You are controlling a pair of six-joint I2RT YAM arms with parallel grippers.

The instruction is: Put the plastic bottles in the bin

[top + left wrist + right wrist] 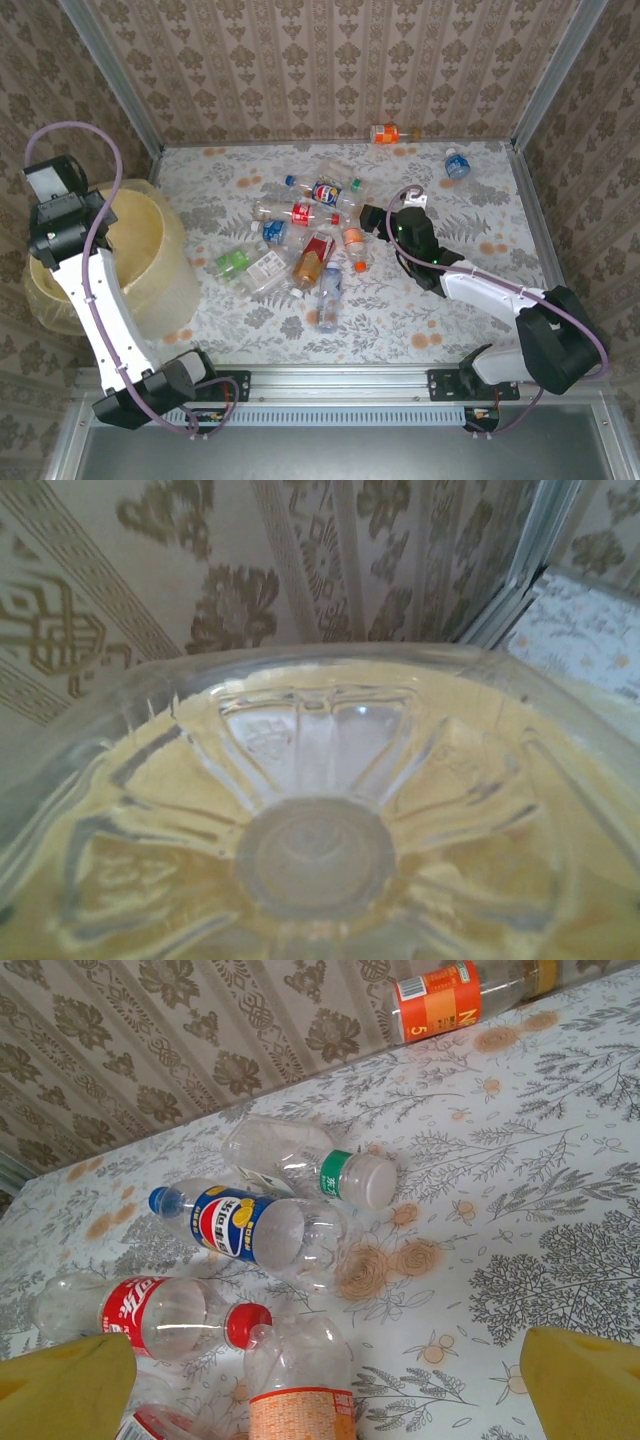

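Observation:
The bin's opening (132, 235) is below my left gripper, and the clear bottle is already held over the bin. I need to tip my left gripper down toward the opening and let go of the bottle.
Several plastic bottles lie in a loose pile (310, 240) mid-table. My right gripper (375, 220) hovers open at the pile's right edge. Its yellow fingers (65, 1390) stand wide apart on either side of an orange-labelled bottle (300, 1390). Beyond that lie a red-labelled bottle (150, 1315), a blue-labelled one (250, 1230) and a green-labelled one (310, 1160). My left gripper (55, 190) is raised over the pale yellow bin (150, 240). A clear bottle's base (315, 855) sits right at its jaws, with the yellow bin showing through it. The fingers themselves are hidden.
An orange-labelled bottle (385, 133) lies against the back wall and a blue-capped one (455, 163) rests near the back right corner. Patterned walls close in the table on three sides. The bin stands off the table's left edge.

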